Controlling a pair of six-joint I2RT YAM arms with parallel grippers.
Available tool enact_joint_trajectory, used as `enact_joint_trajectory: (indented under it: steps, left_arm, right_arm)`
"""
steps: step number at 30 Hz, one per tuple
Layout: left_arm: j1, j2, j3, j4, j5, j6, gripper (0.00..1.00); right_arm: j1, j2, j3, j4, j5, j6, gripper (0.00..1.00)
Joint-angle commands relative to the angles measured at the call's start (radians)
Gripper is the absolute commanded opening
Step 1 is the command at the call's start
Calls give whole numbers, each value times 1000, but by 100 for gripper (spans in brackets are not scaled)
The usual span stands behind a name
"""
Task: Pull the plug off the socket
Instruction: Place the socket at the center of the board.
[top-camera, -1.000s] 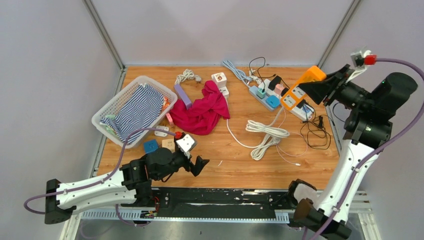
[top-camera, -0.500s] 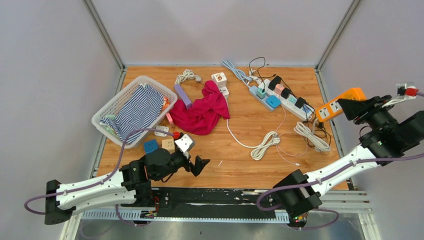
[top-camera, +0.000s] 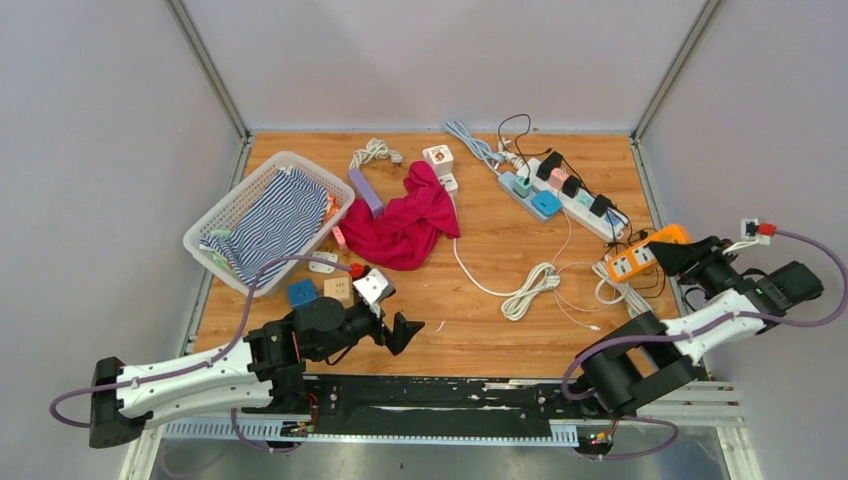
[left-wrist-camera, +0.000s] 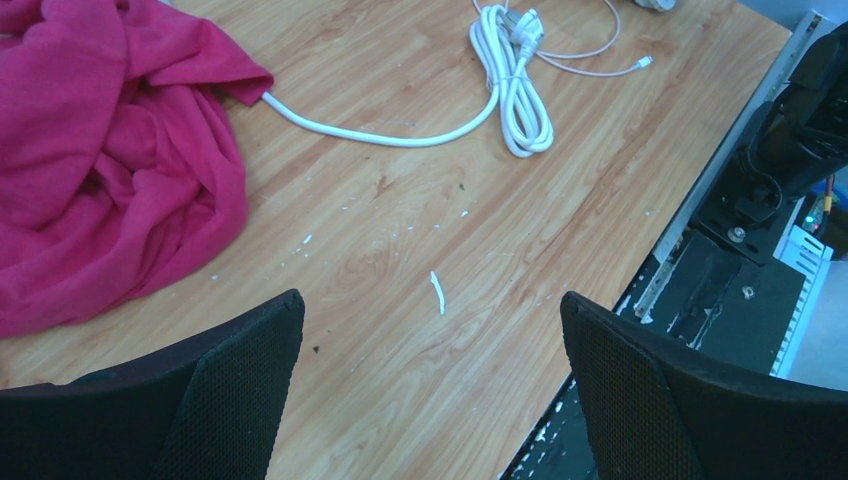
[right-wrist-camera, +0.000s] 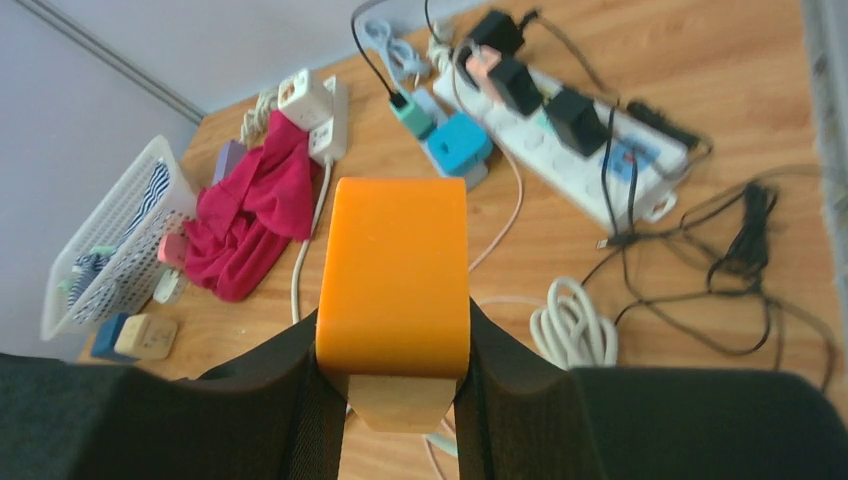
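Observation:
My right gripper holds the orange block (top-camera: 640, 254), and it needs to go down to the left in the top view and release the block on the wood between the white coils, because the block's sockets are empty.
My right gripper (top-camera: 668, 257) is shut on an orange socket block (top-camera: 640, 254) and holds it low over the table's right edge, socket face to the left. In the right wrist view the orange block (right-wrist-camera: 395, 250) fills the space between my black fingers (right-wrist-camera: 300, 390), with the gripper (right-wrist-camera: 393, 325) closed tight on it. No plug on it shows. A white power strip (top-camera: 572, 196) with several plugs lies at the back right; it also shows in the right wrist view (right-wrist-camera: 560, 130). My left gripper (top-camera: 395, 330) is open and empty over bare wood (left-wrist-camera: 430, 300).
A white basket (top-camera: 210, 222) with striped cloth stands at the left. A red cloth (top-camera: 405, 225) lies mid-table beside a purple strip (top-camera: 365, 190). A coiled white cable (top-camera: 532, 284), thin black cables (top-camera: 650, 285) and small adapters (top-camera: 300, 292) lie about.
My right arm swung down and toward the near right edge, carrying the orange socket block away from the white power strip; a white cable coil dragged along with it. My left arm stayed put.

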Motion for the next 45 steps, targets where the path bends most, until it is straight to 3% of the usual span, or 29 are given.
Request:
enact_joint_trajectory:
  steps: [1,5,9,13,15,21,27,30,37,41,45]
  left_arm:
    - [5,38,-15,46,13,-28,100]
    - [5,82,-3,47,16,-36,100]
    - [6,98,7,47,17,-42,100]
    - [4,91,4,47,17,-47,100]
    - [5,89,2,47,17,-48,100]
    - [5,97,10,47,17,-55,100]
    - [5,92,10,47,20,-59,100]
    - [4,84,4,48,17,-58,100]
    - [5,91,19,47,14,-54,100]
    - [18,129,48,130,18,-48,100]
    - [107,222,122,172,79,-81,100]
  right_arm:
    - [37,155,-39,-403,94,-484,0]
    - [56,333,-38,-591,126,-772,8]
    - [55,475,32,-722,141,-903,25]
    - [64,576,106,-955,144,-1153,48]
    - [67,587,124,-980,162,-1177,56]
    - [84,489,119,-834,213,-1021,66]
    - [126,270,-1,-421,348,-601,68]
    - [148,155,-54,-301,421,-529,69]
    - [277,-28,-15,-414,457,-648,67]
    - [449,-90,56,-499,519,-671,67]
    - [666,-133,129,-495,569,-600,69]
